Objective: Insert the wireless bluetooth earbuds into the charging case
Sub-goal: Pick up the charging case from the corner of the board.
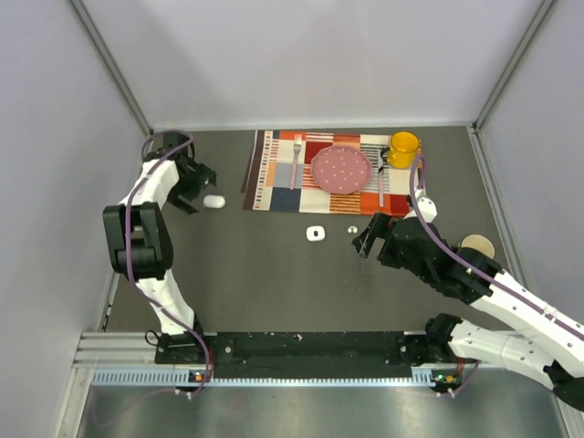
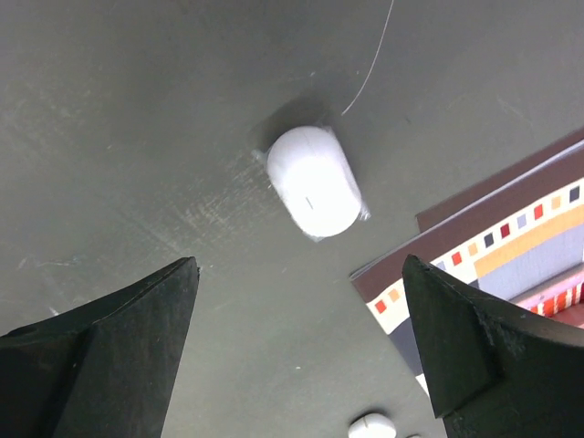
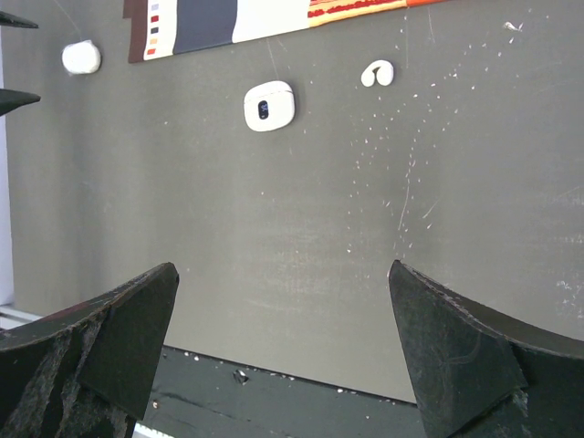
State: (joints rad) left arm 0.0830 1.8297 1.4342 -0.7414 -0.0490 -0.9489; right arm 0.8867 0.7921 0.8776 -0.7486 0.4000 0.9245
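Observation:
My left gripper needs to go down toward the white pebble-like case (image 1: 213, 202) (image 2: 315, 182) next. It should turn slightly to bring the open fingers around the case's long sides, because the case lies slanted to them.
A smooth white pebble-like case (image 1: 214, 202) (image 2: 315, 181) lies closed on the dark table, just ahead of my open left gripper (image 1: 198, 190) (image 2: 299, 265), which holds nothing. A second white case (image 1: 316, 234) (image 3: 269, 105) with a small dark window lies mid-table. A tiny curved white earbud (image 1: 353, 231) (image 3: 377, 72) rests on the table to its right. My right gripper (image 1: 366, 237) (image 3: 283, 266) stands open and empty just right of that earbud, not touching it. In the right wrist view the pebble-like case (image 3: 81, 57) shows far left.
A striped placemat (image 1: 274, 173) at the back holds a pink plate (image 1: 341, 169), a fork (image 1: 297, 155), a spoon (image 1: 380, 178) and a yellow mug (image 1: 402, 146). A small white object (image 1: 427, 208) and a round wooden coaster (image 1: 475, 245) lie near the right arm.

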